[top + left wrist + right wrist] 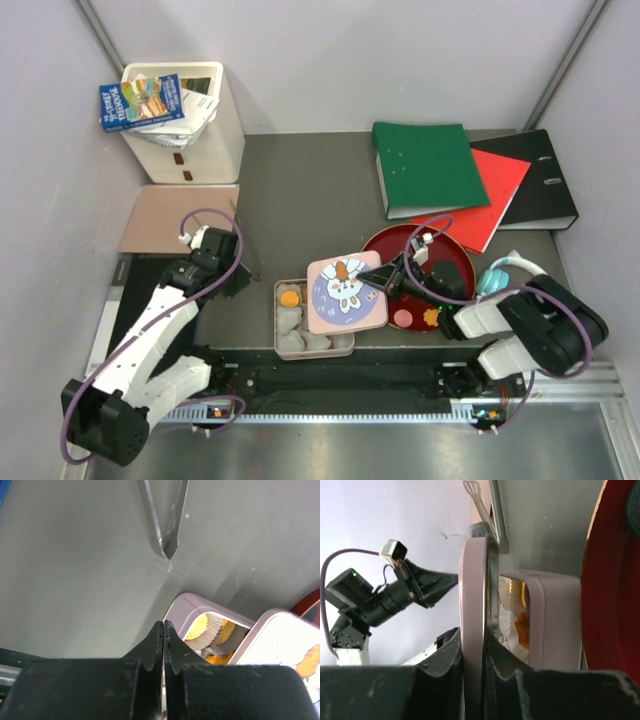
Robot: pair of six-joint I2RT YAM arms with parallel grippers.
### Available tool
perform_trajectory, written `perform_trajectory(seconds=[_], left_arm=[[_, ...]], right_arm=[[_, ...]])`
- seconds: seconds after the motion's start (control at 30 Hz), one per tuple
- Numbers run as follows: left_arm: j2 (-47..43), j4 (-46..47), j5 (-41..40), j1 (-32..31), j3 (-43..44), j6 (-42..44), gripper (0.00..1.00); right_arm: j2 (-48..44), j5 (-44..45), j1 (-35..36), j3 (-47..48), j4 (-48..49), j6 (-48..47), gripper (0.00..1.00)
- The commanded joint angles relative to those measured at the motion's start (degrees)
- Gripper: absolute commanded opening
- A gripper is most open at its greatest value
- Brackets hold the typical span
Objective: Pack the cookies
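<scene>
Next, my right gripper lowers the lid to the left in the top view onto the tin below and releases it, since the cups are partly uncovered.
A pink tin (283, 330) holds white paper cups and an orange cookie (290, 297). My right gripper (385, 279) is shut on the edge of the tin's pink cartoon lid (345, 292) and holds it tilted over the tin's right part. In the right wrist view the gripper (472, 650) clamps the lid (475, 595), with the tin (555, 620) and an orange cookie (522, 625) behind. A pink cookie (402, 317) and an orange flower cookie (431, 316) lie on the red plate (455, 262). My left gripper (240, 282) is shut and empty left of the tin (185, 605).
Metal tongs (165, 520) lie on the mat beyond the left gripper. Turquoise headphones (492, 280) sit right of the plate. A green binder (428, 168), red folder (495, 195) and black binder (545, 180) lie at the back right. A white bin (185, 120) stands back left.
</scene>
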Motion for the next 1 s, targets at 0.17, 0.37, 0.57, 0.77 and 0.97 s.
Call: perform_trajectory(seconds=[0.17,0.37,0.57,0.77,0.97], left_arm=[[0.6,1.5,1.7,-1.7,-2.8,-0.5,0.00],[0.4,2.6,2.2,-1.9,-4.2,-0.5,0.00],[1.2,4.8,4.3,-1.9,-6.2,-1.3,0.00],[2.5,7.8,7.3,-1.9,-8.2,-2.8,0.00],[3.0,8.9,8.0,-1.9,-8.5,-3.2,0.00]], right_arm=[[18.0,4.2,3.5,-1.8,30.1,4.1,0.00],[19.6,1.2,3.8,-2.6,29.8,2.9,0.00],[19.2,-1.0,4.0,-2.3,29.0,2.7,0.00],[20.0,-2.0,4.6,-3.1,28.4,2.2,0.00],[25.4,-1.3,7.0,-0.6,30.0,3.0,0.00]])
